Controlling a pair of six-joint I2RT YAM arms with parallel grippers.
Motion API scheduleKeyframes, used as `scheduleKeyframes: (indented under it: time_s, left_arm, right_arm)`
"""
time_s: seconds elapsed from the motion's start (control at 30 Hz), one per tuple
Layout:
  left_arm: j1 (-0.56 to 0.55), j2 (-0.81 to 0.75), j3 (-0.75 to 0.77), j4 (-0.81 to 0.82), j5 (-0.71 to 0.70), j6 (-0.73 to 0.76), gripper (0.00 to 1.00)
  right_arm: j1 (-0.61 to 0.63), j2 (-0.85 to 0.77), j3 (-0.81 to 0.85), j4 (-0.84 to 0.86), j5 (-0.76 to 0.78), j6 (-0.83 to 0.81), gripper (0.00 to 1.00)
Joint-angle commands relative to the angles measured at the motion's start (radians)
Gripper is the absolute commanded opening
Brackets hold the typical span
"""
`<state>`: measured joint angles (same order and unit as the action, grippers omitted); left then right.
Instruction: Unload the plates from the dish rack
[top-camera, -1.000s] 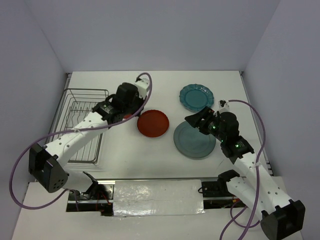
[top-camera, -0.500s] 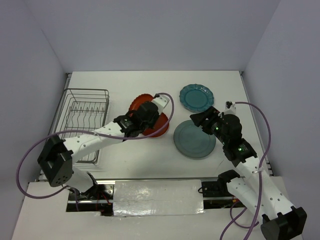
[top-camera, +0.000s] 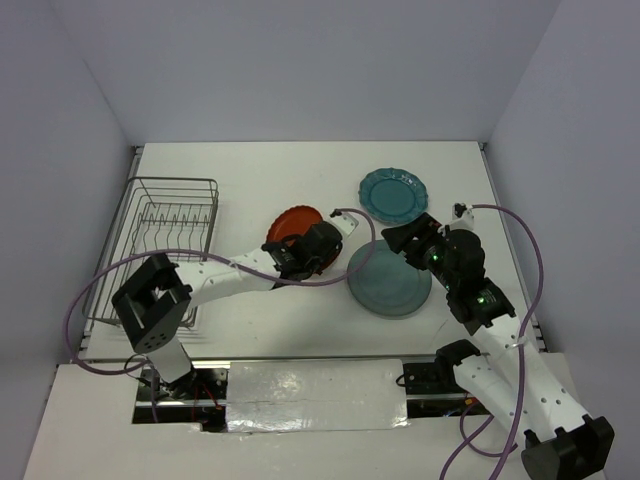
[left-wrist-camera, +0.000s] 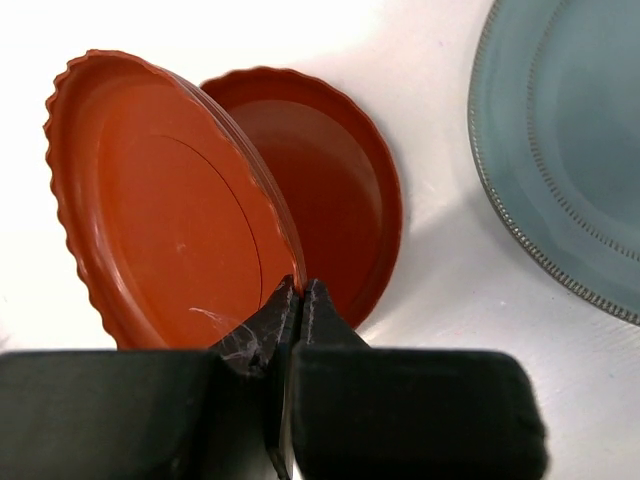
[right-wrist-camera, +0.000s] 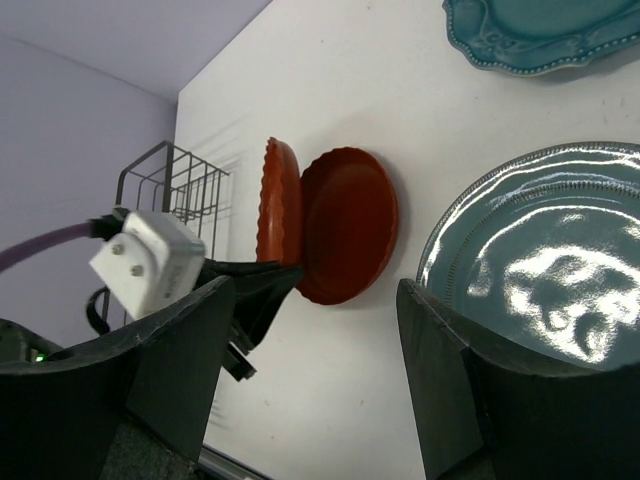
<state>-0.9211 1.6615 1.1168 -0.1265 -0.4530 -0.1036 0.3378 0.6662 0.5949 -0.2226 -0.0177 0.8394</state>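
I need to move my left gripper next toward the grey-teal plate (right-wrist-camera: 540, 250) and release the tilted plate's rim over the flat red-orange plate, because the held plate leans past its edge.
My left gripper (top-camera: 303, 250) (left-wrist-camera: 297, 290) is shut on the rim of a small red-orange plate (top-camera: 290, 222) (left-wrist-camera: 150, 200). It holds the plate tilted on edge, just left of and over the other red-orange plate (left-wrist-camera: 335, 190) (right-wrist-camera: 350, 225), which lies flat on the table. The plain grey-teal plate (top-camera: 388, 285) (right-wrist-camera: 540, 250) lies flat to the right, and the teal scalloped plate (top-camera: 393, 194) lies behind it. My right gripper (top-camera: 405, 238) (right-wrist-camera: 320, 340) is open and empty, hovering over the grey-teal plate's back edge. The dish rack (top-camera: 160, 240) holds no plates.
The silver wire rack stands at the table's left edge, also seen in the right wrist view (right-wrist-camera: 170, 190). The left arm's white link and purple cable (top-camera: 350, 215) stretch across the table's middle. Walls enclose the table on three sides.
My left arm has carried the red-orange plate rightward from beside the rack to the flat red-orange plate. My right gripper has shifted only slightly.
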Motion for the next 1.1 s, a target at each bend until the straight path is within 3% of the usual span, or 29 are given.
scheduleKeyframes:
  time_s: [0.0, 0.7, 0.8, 0.9, 0.97, 1.0, 1.07]
  left_arm:
    - [-0.018, 0.038, 0.041, 0.056, -0.038, 0.018, 0.0]
    - [-0.074, 0.168, 0.126, -0.013, -0.088, 0.001, 0.01]
    - [-0.082, 0.178, 0.132, -0.024, -0.095, -0.001, 0.13]
    - [-0.084, 0.178, 0.129, -0.03, -0.099, -0.007, 0.18]
    - [-0.084, 0.179, 0.127, -0.032, -0.101, -0.008, 0.27]
    - [-0.084, 0.179, 0.127, -0.033, -0.105, -0.007, 0.36]
    - [-0.084, 0.178, 0.126, -0.038, -0.108, -0.008, 0.41]
  right_arm:
    - [0.001, -0.011, 0.032, 0.011, 0.015, -0.01, 0.73]
    - [0.0, -0.024, 0.039, 0.003, 0.038, -0.01, 0.73]
    - [0.001, -0.024, 0.039, 0.002, 0.036, -0.01, 0.73]
    - [0.0, -0.022, 0.039, 0.002, 0.036, -0.01, 0.74]
    - [0.0, -0.02, 0.039, 0.002, 0.036, -0.01, 0.74]
    - [-0.002, -0.019, 0.04, 0.0, 0.036, -0.01, 0.74]
    - [-0.002, -0.019, 0.04, 0.0, 0.035, -0.01, 0.74]
